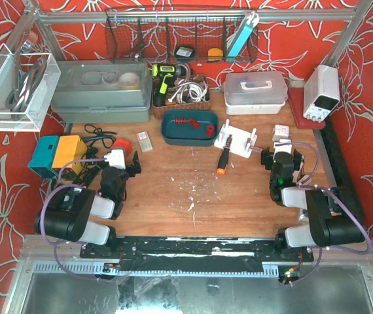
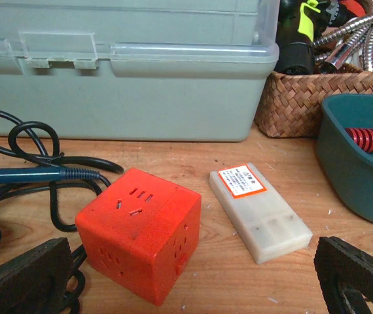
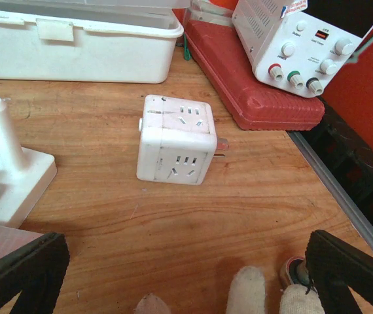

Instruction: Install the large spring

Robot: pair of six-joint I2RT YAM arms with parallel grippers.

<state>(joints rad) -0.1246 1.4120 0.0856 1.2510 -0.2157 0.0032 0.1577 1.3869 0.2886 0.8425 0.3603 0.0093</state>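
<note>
The screwdriver's dark handle lies to the left of my right gripper in the top view, so next my right gripper should move that way and lower around it.
A red coil spring (image 1: 185,122) lies in the teal tray (image 1: 173,136) at the back middle of the table. It also shows at the right edge of the left wrist view (image 2: 372,139). A second red piece (image 1: 211,130) lies in the tray's right end. A white fixture with upright posts (image 1: 237,140) stands right of the tray. One of its posts (image 3: 0,134) shows in the right wrist view. My left gripper (image 1: 122,171) (image 2: 193,288) is open and empty, over the table by a red socket cube (image 2: 141,232). My right gripper (image 1: 281,159) (image 3: 186,278) is open and empty, just right of the fixture.
A dark-handled screwdriver (image 1: 222,160) lies in front of the fixture. A white socket cube (image 3: 177,139), a red case (image 3: 258,85) and a power supply (image 3: 298,39) are by the right gripper. A small white box (image 2: 258,212), black cables (image 2: 36,170) and a grey bin (image 2: 127,72) are by the left one.
</note>
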